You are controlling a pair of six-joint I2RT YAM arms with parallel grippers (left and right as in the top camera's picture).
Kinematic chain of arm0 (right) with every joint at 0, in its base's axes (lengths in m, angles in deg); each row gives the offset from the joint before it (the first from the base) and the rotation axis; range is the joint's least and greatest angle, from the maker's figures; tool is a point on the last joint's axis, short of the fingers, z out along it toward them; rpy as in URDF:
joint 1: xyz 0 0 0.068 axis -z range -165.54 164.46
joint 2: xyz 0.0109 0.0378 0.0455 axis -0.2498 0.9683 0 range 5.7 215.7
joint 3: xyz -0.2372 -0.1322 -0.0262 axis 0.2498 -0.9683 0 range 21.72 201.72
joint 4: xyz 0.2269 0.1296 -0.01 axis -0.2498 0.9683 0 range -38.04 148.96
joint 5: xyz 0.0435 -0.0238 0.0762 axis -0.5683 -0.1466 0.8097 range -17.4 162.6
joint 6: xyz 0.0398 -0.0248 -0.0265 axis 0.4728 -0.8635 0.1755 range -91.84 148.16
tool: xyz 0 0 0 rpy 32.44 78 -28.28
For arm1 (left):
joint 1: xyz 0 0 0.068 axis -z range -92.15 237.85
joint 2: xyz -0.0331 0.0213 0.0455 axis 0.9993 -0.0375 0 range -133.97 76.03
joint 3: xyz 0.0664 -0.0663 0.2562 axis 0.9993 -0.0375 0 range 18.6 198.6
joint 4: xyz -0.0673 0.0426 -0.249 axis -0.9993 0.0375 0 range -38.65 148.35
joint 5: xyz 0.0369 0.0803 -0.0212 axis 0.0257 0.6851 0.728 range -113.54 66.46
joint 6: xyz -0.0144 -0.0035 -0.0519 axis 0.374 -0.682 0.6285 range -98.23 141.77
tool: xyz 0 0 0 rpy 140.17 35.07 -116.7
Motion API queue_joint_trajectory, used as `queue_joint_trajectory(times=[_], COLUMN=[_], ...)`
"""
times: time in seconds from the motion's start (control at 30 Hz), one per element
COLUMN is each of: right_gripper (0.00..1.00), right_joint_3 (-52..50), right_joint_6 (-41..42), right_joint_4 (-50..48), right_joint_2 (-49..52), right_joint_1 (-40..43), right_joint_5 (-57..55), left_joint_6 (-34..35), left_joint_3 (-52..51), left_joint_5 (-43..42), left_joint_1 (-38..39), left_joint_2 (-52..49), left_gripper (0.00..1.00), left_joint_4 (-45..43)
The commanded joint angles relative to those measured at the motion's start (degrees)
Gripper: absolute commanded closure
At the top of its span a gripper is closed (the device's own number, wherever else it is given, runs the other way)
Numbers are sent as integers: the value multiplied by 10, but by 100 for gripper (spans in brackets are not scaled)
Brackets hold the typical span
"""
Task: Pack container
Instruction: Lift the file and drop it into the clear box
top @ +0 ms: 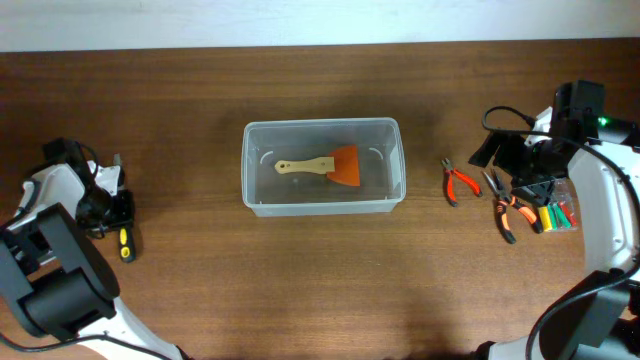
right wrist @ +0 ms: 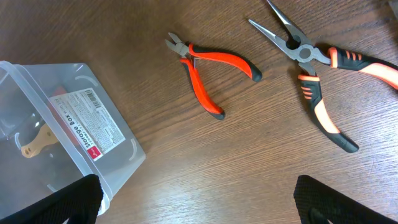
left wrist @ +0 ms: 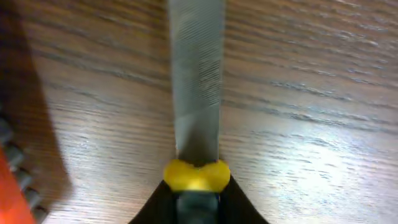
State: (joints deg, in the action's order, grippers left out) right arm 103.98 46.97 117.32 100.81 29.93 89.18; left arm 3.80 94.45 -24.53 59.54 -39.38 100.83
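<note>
I will next lift my left gripper, swing over to the container's bare bottom beyond the scraper, turn the file lengthwise and lower it in.
The container is a clear tub at the table's middle, and its corner shows in the right wrist view. A scraper with a wooden handle and orange blade lies inside it. My left gripper is at the far left, low over the table, shut on the black handle of a file just behind its yellow collar. My right gripper is open and empty, above the table right of the container.
Small red cutters lie right of the container. Orange-and-black long-nose pliers lie further right. A small clear case of coloured bits sits beside them.
</note>
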Motion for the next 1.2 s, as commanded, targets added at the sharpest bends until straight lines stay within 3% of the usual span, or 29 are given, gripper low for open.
queue_joint_trajectory(times=[0.0,0.4,0.67,0.87,1.0,1.17], right_gripper=[1,1,1,2,2,1], right_joint_3=[9,9,9,9,9,9], right_joint_6=[-5,-5,-5,-5,-5,-5], right_joint_4=[0,0,3,11,14,17], right_joint_2=[2,2,2,2,2,2], right_joint_1=[3,3,3,3,3,3], right_joint_5=[-7,-7,-7,-7,-7,-7], left_joint_6=[-8,-8,-51,-140,-243,-425], left_joint_3=[-17,6,246,431,437,411], left_joint_5=[-38,-102,-121,-96,-77,-28], left_joint_1=[2,8,103,265,388,513], left_joint_2=[-19,-16,38,74,70,30], left_gripper=[93,98,98,98,98,98], left_joint_4=[-13,0,159,200,187,186])
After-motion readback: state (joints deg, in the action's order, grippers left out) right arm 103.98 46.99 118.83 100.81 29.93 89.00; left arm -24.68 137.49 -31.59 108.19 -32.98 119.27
